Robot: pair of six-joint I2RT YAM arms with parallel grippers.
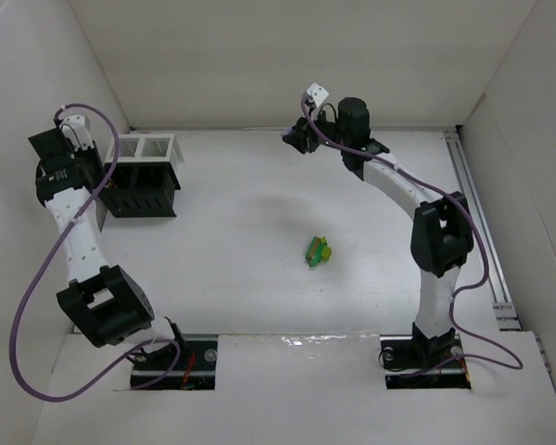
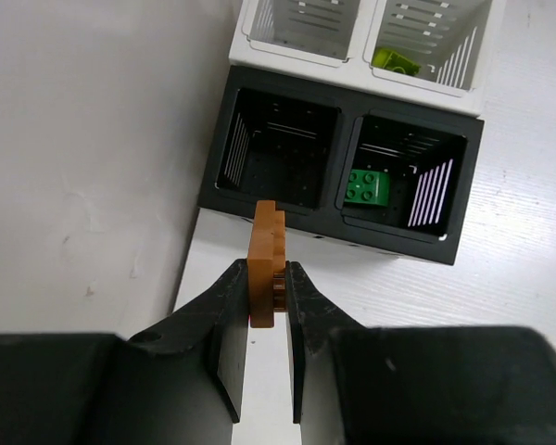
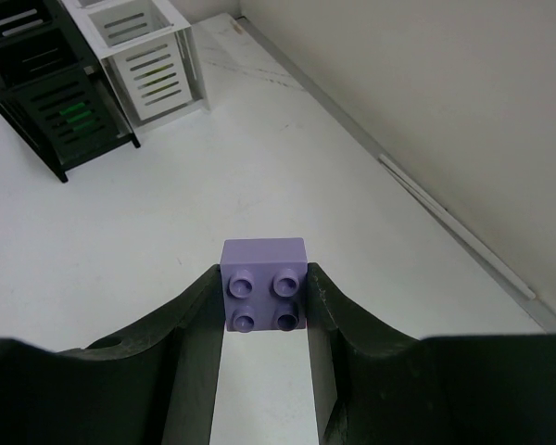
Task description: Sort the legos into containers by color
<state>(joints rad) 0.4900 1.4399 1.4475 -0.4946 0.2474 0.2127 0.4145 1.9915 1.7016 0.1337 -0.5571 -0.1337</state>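
Note:
The orange lego will go down over the empty black compartment nearest the wall [image 1: 121, 177] [image 2: 282, 150] next with my left gripper, because the neighbor black compartment already has a green lego in it.
My left gripper [image 2: 266, 287] is shut on an orange lego [image 2: 265, 255], held just in front of the black and white slatted rack [image 2: 334, 227]. The rack's right black compartment holds a green lego [image 2: 367, 187]; its far right white compartment holds a yellow-green lego [image 2: 396, 62]. My right gripper [image 3: 264, 298] is shut on a lilac purple lego [image 3: 264, 283], held above the table at the back middle [image 1: 296, 139]. A green and yellow-green lego cluster [image 1: 317, 250] lies mid-table. The rack [image 1: 141, 176] stands at the back left.
White walls enclose the table on the left, back and right. A rail [image 1: 477, 222] runs along the right edge. The left arm's cable [image 1: 32, 297] loops beside its base. The rack shows far off in the right wrist view [image 3: 65, 102].

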